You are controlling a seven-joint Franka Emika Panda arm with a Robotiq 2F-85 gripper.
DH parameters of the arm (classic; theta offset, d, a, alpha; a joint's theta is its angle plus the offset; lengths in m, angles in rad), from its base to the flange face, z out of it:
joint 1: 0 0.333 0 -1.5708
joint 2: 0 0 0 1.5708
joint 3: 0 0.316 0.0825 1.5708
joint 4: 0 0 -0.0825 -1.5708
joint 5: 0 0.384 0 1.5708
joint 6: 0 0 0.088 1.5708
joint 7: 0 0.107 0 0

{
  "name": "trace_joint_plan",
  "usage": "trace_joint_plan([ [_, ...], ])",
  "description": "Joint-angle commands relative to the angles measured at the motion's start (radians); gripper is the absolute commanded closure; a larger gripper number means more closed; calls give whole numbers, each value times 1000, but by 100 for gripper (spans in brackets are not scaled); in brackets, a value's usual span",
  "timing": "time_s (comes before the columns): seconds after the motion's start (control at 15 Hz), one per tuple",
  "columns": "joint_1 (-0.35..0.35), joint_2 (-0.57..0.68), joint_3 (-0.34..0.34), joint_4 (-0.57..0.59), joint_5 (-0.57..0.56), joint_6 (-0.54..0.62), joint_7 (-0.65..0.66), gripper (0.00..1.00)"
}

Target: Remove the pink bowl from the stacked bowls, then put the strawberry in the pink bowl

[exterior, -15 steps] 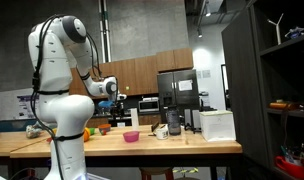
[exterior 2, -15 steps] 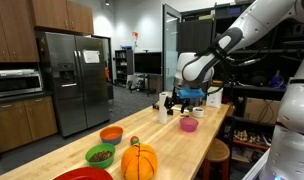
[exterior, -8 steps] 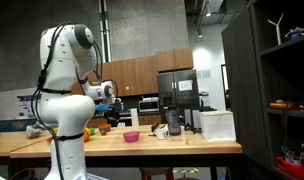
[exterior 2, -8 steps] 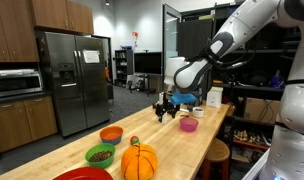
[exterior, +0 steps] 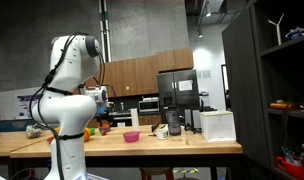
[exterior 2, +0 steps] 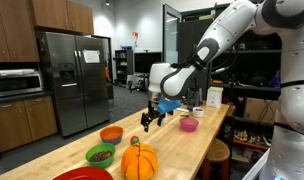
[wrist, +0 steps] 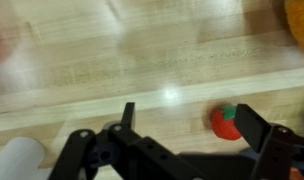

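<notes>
My gripper should next move toward the right in the wrist view and then go down, because the strawberry [wrist: 225, 123] is off-center, close to one open finger.
The pink bowl [exterior 2: 189, 125] stands alone on the wooden table, apart from the other bowls; it also shows in an exterior view [exterior: 131, 136]. The strawberry [wrist: 227, 122], red with a green top, lies on the table in the wrist view, just inside the right-hand finger. My gripper [wrist: 190, 120] is open and empty above it, with a finger on each side. In an exterior view my gripper [exterior 2: 147, 120] hangs low over the table, well away from the pink bowl, toward the orange bowl.
An orange bowl [exterior 2: 111, 133], a green bowl [exterior 2: 99, 154], a pumpkin [exterior 2: 139, 161] and a red bowl [exterior 2: 82, 175] sit at the near end of the table. A white box [exterior: 217, 124] stands at the far end. A white cylinder [wrist: 17, 160] lies near my gripper.
My arm has swung away from the pink bowl toward the orange bowl's end of the table and come down lower. The bowls have not moved.
</notes>
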Motion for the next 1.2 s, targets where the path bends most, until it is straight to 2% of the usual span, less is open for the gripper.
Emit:
trace_joint_plan([
  [0.0,51,98,-25,109,-35,-22,17,0],
  [0.6,128,250,-68,271,-4,-35,-2,0],
  [0.73,143,274,-79,294,-10,-42,-2,6],
  [0.8,150,286,-83,306,-8,-49,-1,27],
  [0.87,155,294,-86,314,-6,-53,-4,29],
  [1.13,172,313,-101,334,-7,-67,-4,59],
])
